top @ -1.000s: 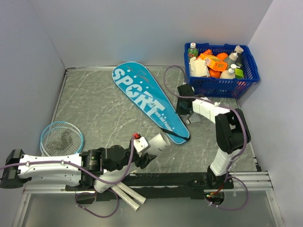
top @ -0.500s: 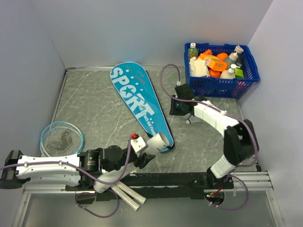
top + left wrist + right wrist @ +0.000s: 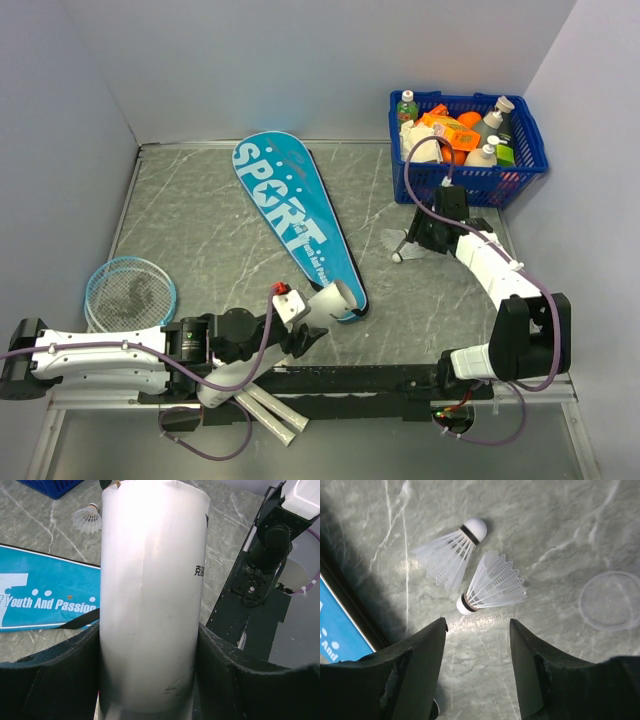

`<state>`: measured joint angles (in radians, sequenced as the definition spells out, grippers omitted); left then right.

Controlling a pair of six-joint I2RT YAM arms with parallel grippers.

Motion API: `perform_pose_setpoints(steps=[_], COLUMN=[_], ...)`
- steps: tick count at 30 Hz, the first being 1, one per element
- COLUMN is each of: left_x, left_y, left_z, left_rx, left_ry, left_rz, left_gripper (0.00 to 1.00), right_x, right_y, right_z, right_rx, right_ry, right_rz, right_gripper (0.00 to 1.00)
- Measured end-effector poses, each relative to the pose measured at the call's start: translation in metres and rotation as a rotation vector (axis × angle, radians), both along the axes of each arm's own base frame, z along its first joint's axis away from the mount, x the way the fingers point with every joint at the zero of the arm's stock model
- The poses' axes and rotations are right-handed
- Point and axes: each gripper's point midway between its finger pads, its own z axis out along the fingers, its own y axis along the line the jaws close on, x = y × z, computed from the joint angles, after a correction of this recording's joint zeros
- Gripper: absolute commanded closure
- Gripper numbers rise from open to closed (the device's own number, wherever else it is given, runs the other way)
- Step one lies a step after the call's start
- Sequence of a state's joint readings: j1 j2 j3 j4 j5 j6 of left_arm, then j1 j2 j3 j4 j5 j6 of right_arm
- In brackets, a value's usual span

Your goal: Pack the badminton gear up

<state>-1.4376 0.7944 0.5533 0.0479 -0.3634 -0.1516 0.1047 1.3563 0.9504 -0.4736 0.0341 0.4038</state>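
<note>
My right gripper lowers open toward the tabletop onto the skirt edge of the nearer white shuttlecock next, because that skirt lies below its parted fingers.
The teal SPORT bag lies diagonally mid-table and also shows as the bag in the left wrist view. Two light-blue racket heads rest stacked at the left, their white handles by the arm rail. My left gripper is shut on a white tube next to the bag's near end. The right gripper stands open just above the table. One white shuttlecock lies right ahead of its fingertips and a second shuttlecock lies beyond; they appear as a shuttlecock pair from above.
A blue grocery basket full of bottles and cartons stands at the back right corner. A clear round lid lies on the table right of the shuttlecocks. The black arm rail runs along the near edge.
The bag's near end swung left toward the tube. My right gripper went from shut to open and moved right, from the bag's edge to over the shuttlecocks. The left arm barely moved.
</note>
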Motion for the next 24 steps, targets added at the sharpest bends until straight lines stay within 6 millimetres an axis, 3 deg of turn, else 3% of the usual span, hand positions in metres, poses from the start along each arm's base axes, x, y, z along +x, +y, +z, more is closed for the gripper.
perform_pose_setpoints(steps=[14,24], left_x=[-0.002,-0.003], left_y=[0.000,-0.001], left_z=[0.000,0.001], left_rx=[-0.010,-0.011], left_ry=[0.000,0.000], left_rz=[-0.010,-0.014], left_gripper=[0.99,0.99], right_x=[0.005,0.014], right_y=[-0.028,0.000], right_z=[-0.024,-0.054], right_rx=[0.109,0.244], right_ry=[0.020,0.100], right_rz=[0.000,0.122], right_gripper=[0.35,0.36])
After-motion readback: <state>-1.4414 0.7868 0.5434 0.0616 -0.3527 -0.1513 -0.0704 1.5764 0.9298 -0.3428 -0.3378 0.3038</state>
